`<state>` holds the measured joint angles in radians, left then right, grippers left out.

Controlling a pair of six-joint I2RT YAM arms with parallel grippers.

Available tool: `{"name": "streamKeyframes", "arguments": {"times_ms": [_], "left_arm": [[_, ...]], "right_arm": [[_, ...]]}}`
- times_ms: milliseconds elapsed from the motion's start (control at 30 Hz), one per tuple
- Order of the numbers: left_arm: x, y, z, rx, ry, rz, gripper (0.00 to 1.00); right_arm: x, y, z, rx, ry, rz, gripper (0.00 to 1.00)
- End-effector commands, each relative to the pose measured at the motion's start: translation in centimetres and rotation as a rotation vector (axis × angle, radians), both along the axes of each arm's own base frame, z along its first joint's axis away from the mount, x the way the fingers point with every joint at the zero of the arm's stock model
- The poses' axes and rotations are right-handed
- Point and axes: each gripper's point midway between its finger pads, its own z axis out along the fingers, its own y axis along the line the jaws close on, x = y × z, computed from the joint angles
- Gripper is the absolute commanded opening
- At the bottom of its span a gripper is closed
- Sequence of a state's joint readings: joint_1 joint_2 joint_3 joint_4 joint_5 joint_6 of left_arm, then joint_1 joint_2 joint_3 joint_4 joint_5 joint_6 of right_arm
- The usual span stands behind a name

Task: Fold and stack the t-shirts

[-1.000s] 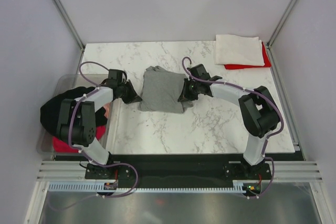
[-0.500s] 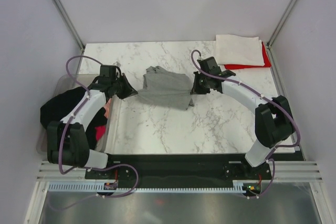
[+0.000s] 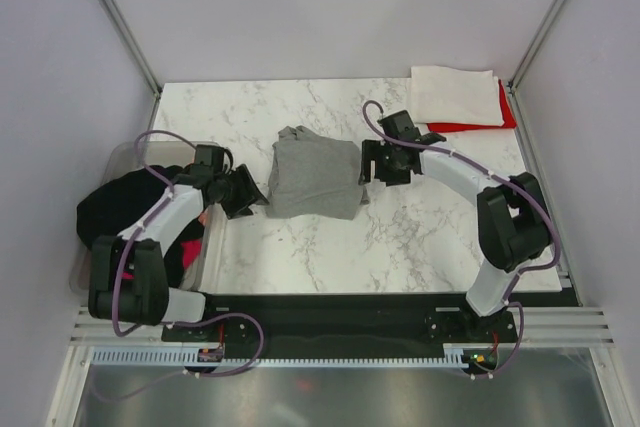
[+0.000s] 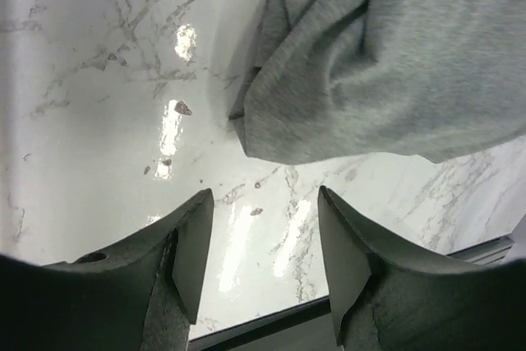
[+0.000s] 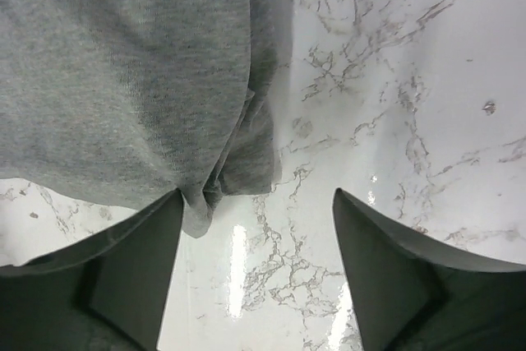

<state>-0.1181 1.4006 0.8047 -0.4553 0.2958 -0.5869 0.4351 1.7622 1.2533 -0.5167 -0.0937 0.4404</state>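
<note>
The shirt's side by its far corner gets my right gripper next, which shifts outward, tilts toward the tub and goes down, since most cloth lies that way.
A heather grey t-shirt lies folded in the middle of the marble table. My left gripper stands open just off its left edge, nothing between the fingers; the shirt's corner lies beyond the fingertips. My right gripper stands open at the shirt's right edge, the shirt's hem just beside its left finger. A folded white t-shirt rests on a folded red t-shirt at the far right corner. A black t-shirt and a pink one lie in the tub at the left.
A clear plastic tub stands on the table's left side under my left arm. Grey walls with metal posts close in the table on three sides. The table's black front edge shows between the left fingers.
Both grippers have let go of the grey shirt and opened. The shirt has dropped flat onto the table, and both grippers have drawn slightly away from its edges.
</note>
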Motion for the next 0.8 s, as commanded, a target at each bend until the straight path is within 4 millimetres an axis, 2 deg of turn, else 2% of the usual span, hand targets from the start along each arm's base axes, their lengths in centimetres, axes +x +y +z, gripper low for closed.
{"name": "streamKeyframes", "arguments": {"times_ms": [0, 33, 67, 100, 133, 167, 233, 267, 333, 367, 433, 467, 500, 533, 600, 633, 733, 767], "left_arm": [[1.0, -0.1, 5.3, -0.001, -0.143, -0.044, 0.61], [0.4, 0.0, 6.6, -0.001, -0.168, -0.052, 0.61], [0.1, 0.0, 7.2, 0.001, -0.188, -0.071, 0.61], [-0.3, 0.0, 7.7, 0.003, -0.202, -0.079, 0.61], [-1.3, 0.1, 8.7, 0.003, -0.226, -0.087, 0.61], [-1.8, 0.0, 9.0, 0.000, -0.237, -0.107, 0.61], [-3.1, 0.1, 9.6, -0.001, -0.254, -0.123, 0.61], [-4.0, 0.2, 10.3, 0.004, -0.280, -0.129, 0.61], [-5.0, 0.5, 10.3, 0.013, -0.289, -0.127, 0.61], [-5.6, 0.6, 11.1, 0.019, -0.328, -0.131, 0.61], [-6.3, 0.9, 11.1, 0.028, -0.352, -0.134, 0.62], [-6.6, 1.0, 11.3, 0.028, -0.356, -0.121, 0.62], [-6.9, 0.9, 12.0, 0.018, -0.392, -0.124, 0.62], [-7.0, 0.8, 12.3, 0.014, -0.406, -0.127, 0.62], [-7.0, 0.9, 12.8, 0.015, -0.444, -0.120, 0.62], [-6.9, 0.9, 12.9, 0.017, -0.453, -0.118, 0.62], [-7.0, 1.0, 13.1, 0.018, -0.465, -0.115, 0.62], [-7.0, 0.9, 13.2, 0.016, -0.468, -0.117, 0.62]], "right_arm": [[1.9, -0.1, 5.0, 0.056, -0.123, 0.025, 0.84], [2.5, 0.1, 5.5, 0.083, -0.141, 0.032, 0.90], [3.0, -0.3, 5.2, 0.104, -0.136, 0.026, 0.91], [3.0, 0.4, 5.3, 0.163, -0.123, 0.047, 0.93], [4.0, 0.7, 5.7, 0.206, -0.150, 0.052, 0.95], [4.8, 0.1, 4.6, 0.229, -0.129, 0.034, 0.95], [6.2, 0.9, 4.9, 0.328, -0.129, 0.048, 0.95], [7.1, 0.6, 3.6, 0.352, -0.103, 0.032, 0.94], [8.7, 1.4, 4.0, 0.433, -0.116, 0.045, 0.93], [9.4, 1.3, 2.4, 0.444, -0.088, 0.037, 0.93], [10.9, 1.7, 2.4, 0.472, -0.098, 0.054, 0.91], [11.3, 1.8, 0.6, 0.473, -0.065, 0.045, 0.91], [11.9, 1.9, 0.4, 0.477, -0.065, 0.048, 0.90], [12.1, 2.1, -0.3, 0.485, -0.057, 0.049, 0.89], [11.2, 3.1, -2.3, 0.545, 0.015, 0.048, 0.87], [11.6, 3.7, -2.3, 0.581, -0.015, 0.060, 0.86], [10.3, 5.3, -3.8, 0.648, 0.024, 0.080, 0.83], [9.5, 6.4, -4.7, 0.653, 0.050, 0.100, 0.83]]}}
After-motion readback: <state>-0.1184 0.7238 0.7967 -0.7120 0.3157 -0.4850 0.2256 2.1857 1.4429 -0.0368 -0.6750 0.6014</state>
